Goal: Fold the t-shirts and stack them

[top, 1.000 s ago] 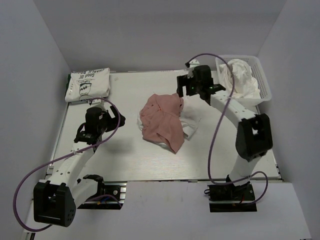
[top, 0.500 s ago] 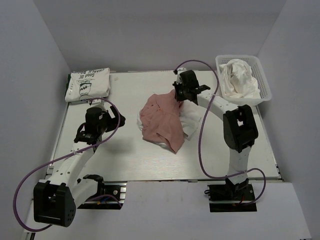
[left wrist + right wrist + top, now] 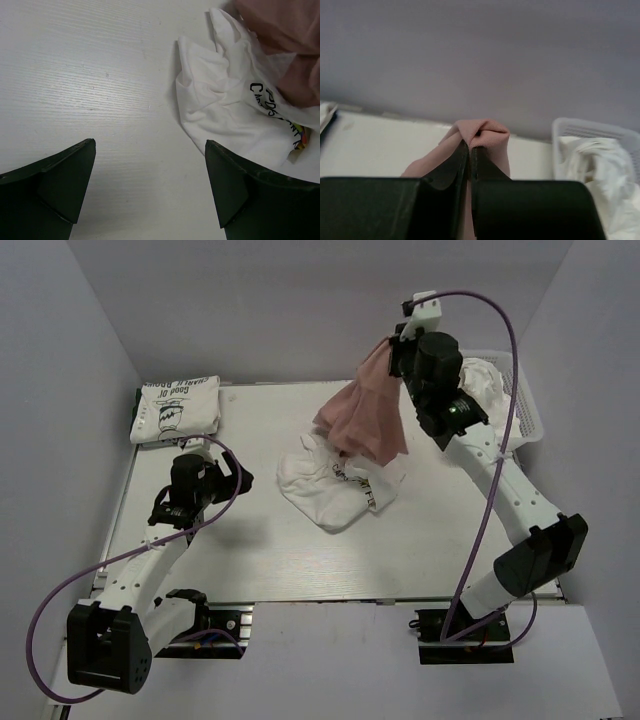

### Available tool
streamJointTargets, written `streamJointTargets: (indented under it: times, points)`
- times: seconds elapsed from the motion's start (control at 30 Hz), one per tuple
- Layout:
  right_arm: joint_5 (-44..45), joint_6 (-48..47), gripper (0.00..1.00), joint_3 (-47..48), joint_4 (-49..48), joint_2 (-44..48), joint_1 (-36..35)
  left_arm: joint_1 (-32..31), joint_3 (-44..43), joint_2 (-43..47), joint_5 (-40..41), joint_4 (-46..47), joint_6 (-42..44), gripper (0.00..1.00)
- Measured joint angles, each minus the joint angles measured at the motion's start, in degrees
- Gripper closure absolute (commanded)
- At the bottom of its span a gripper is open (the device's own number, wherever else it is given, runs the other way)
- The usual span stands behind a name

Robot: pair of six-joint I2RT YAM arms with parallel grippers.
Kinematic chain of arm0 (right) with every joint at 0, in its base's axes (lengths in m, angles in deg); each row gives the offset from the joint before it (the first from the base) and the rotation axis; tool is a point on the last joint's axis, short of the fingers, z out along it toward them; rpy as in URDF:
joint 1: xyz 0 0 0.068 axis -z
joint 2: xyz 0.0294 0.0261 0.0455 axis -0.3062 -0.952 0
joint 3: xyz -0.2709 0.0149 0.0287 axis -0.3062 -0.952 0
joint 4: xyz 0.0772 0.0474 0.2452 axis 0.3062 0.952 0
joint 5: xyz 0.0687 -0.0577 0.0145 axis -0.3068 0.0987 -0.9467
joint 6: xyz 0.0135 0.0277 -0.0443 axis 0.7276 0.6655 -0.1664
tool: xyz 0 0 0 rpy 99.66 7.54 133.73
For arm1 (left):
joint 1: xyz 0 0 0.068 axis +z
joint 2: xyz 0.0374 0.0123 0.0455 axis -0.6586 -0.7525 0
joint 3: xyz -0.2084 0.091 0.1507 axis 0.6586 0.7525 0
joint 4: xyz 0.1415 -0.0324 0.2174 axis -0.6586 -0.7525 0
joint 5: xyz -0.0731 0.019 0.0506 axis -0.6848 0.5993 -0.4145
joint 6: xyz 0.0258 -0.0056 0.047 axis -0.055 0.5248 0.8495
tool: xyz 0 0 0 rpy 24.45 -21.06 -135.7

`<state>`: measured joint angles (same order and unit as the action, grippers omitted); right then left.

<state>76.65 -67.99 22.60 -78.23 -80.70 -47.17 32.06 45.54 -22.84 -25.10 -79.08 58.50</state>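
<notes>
My left gripper goes sideways and down onto the crumpled t-shirt's nearest edge (image 3: 283, 472) (image 3: 185, 107) next, since this lies below it and to its right in the top view.
A pink garment (image 3: 360, 422) hangs above the table's back middle, pinched at its top fold (image 3: 485, 131) by my right gripper (image 3: 392, 348) (image 3: 471, 145), which is shut on it. Below it a crumpled white t-shirt (image 3: 330, 482) (image 3: 225, 105) with dark lettering and a colourful print lies on the table. A folded white t-shirt (image 3: 178, 408) with a black line-drawing sits at the back left corner. My left gripper (image 3: 233, 473) (image 3: 150, 145) is open and holds nothing, low over bare table to the left of the crumpled shirt.
A white plastic basket (image 3: 528, 405) (image 3: 580, 126) at the back right holds bunched white clothes (image 3: 482, 390) (image 3: 600, 165). Grey walls close in the table on three sides.
My right gripper came down on the pink garment, shut on it and raised it up and to the right, uncovering the white t-shirt beneath. The left arm has not moved.
</notes>
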Motion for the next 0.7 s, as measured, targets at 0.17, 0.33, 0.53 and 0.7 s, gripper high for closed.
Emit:
streamJointTargets:
  times: [0.17,0.33,0.53,0.7]
  points:
    - [13.09,-6.54,1.00,11.56,-1.31,-5.60,3.19,0.00,0.00,-1.11,-1.09,0.98,0.26,0.00]
    - [24.22,-15.15,1.00,23.28,-5.46,-11.78,9.22,0.00,0.00,-3.08,-1.53,0.94,0.96,0.00]
    - [27.06,-19.08,1.00,28.57,-7.37,-15.10,18.64,0.00,-0.02,-6.21,-1.75,1.60,1.44,0.00]
    - [25.66,-17.31,1.00,26.38,-7.74,-18.97,24.02,-0.04,-0.39,-10.93,-2.45,1.55,1.64,0.00]
